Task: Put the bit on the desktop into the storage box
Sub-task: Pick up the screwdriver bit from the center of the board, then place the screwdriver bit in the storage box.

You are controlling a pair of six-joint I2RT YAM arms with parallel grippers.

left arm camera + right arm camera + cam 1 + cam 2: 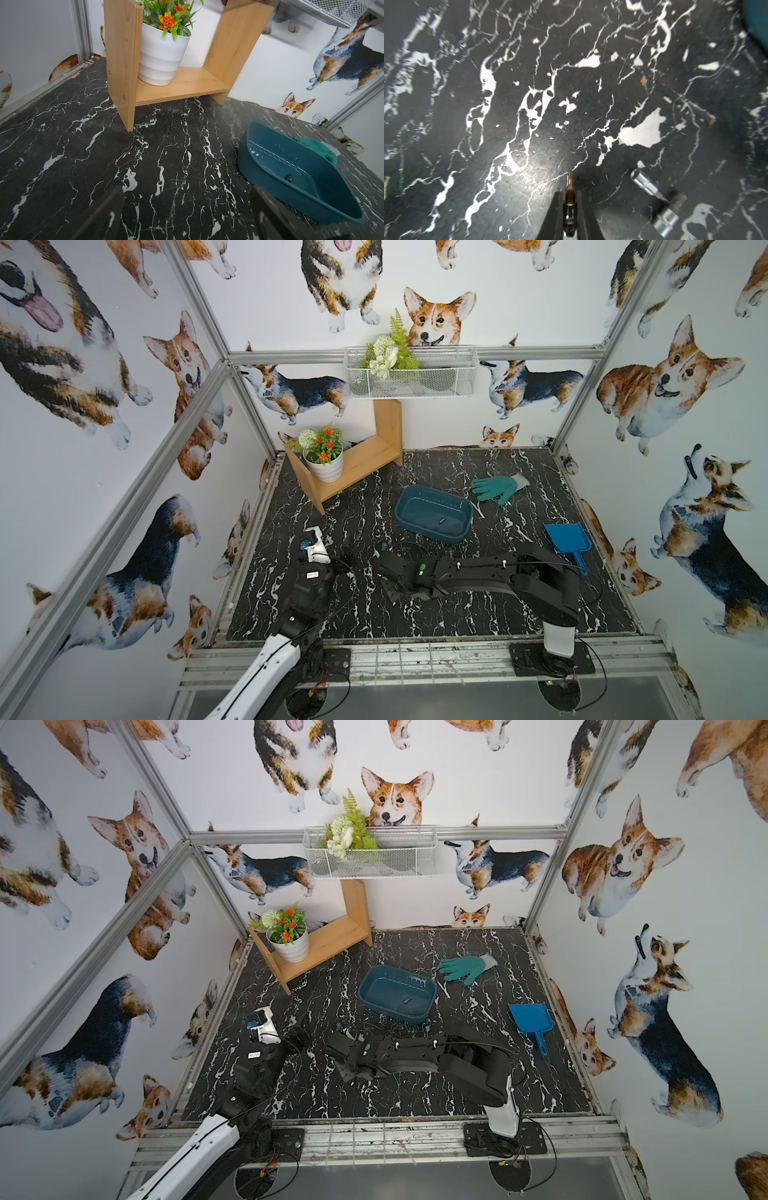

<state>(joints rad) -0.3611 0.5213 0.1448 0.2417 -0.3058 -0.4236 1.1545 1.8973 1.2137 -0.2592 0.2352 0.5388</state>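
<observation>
The right gripper lifts the dark brown bit next. It moves outward over the teal storage box's bottom, which lies outward beyond a raised rim, and releases the bit.
In the right wrist view my right gripper (569, 194) is shut on a dark brown bit (569, 182) with a black collar. The bit's tip sticks out past the fingertips, over the black marble desktop (529, 62). In both top views this gripper (388, 572) (340, 1048) hangs low over the desktop (457, 605), in front of the teal storage box (434, 514) (397, 994). A small dark bit (441, 520) (289, 178) lies inside the box (291, 162). My left gripper (187, 218) (311, 537) stands open and empty, to the left of the box.
Two silver sockets (640, 180) (666, 222) lie on the desktop beside the right gripper. A green glove (498, 487) and a blue dustpan (567, 537) lie to the right. A wooden shelf (361, 460) with a potted plant (324, 464) stands at the back left, under a wire basket (409, 373).
</observation>
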